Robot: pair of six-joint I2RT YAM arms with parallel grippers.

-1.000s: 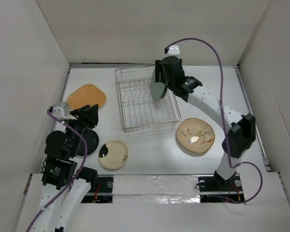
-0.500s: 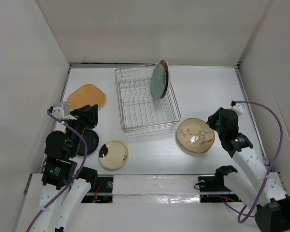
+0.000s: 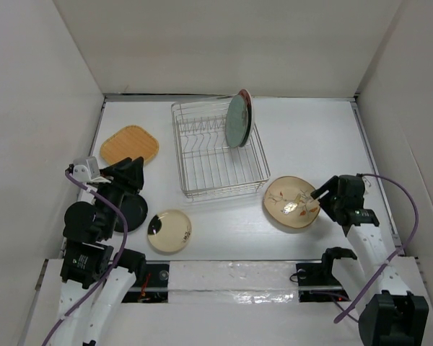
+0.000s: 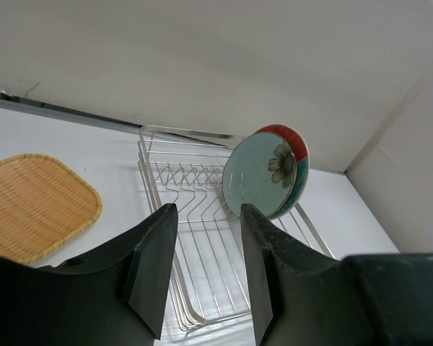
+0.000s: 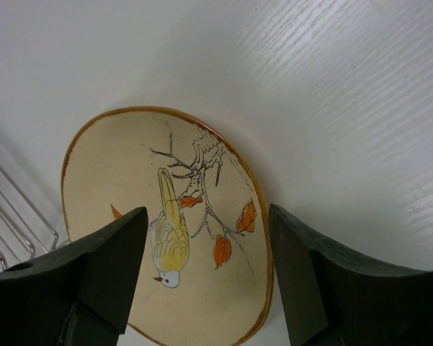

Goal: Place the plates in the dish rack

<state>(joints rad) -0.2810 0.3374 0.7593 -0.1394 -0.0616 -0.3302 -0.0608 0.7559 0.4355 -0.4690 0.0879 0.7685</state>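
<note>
The plate lies flat on the tabletop, so I will lower my right gripper next onto the cream plate's near rim [image 3: 319, 205] [image 5: 263, 200], just below its open fingers.
The silver wire dish rack [image 3: 216, 158] stands mid-table, with a teal flower plate [image 3: 237, 121] upright in its far right slots and a red plate [image 3: 246, 101] right behind it. Flat on the table lie an orange rounded-square plate [image 3: 130, 144], a black plate [image 3: 136, 214] partly under my left arm, a pale yellow plate [image 3: 169, 231] and a cream plate with a bird print [image 3: 291, 202]. My left gripper [image 3: 133, 169] is open and empty above the black plate, facing the dish rack [image 4: 202, 238]. My right gripper [image 5: 206, 213] is open just over the cream plate [image 5: 173, 245], at its right rim.
White walls box in the table on the left, back and right. The right arm's purple cable [image 3: 397, 194] loops near the right wall. A raised ledge [image 3: 231, 277] runs along the near edge between the arm bases.
My right arm has left the teal plate standing in the rack and swung back and down to the cream plate. The left arm has shifted slightly.
</note>
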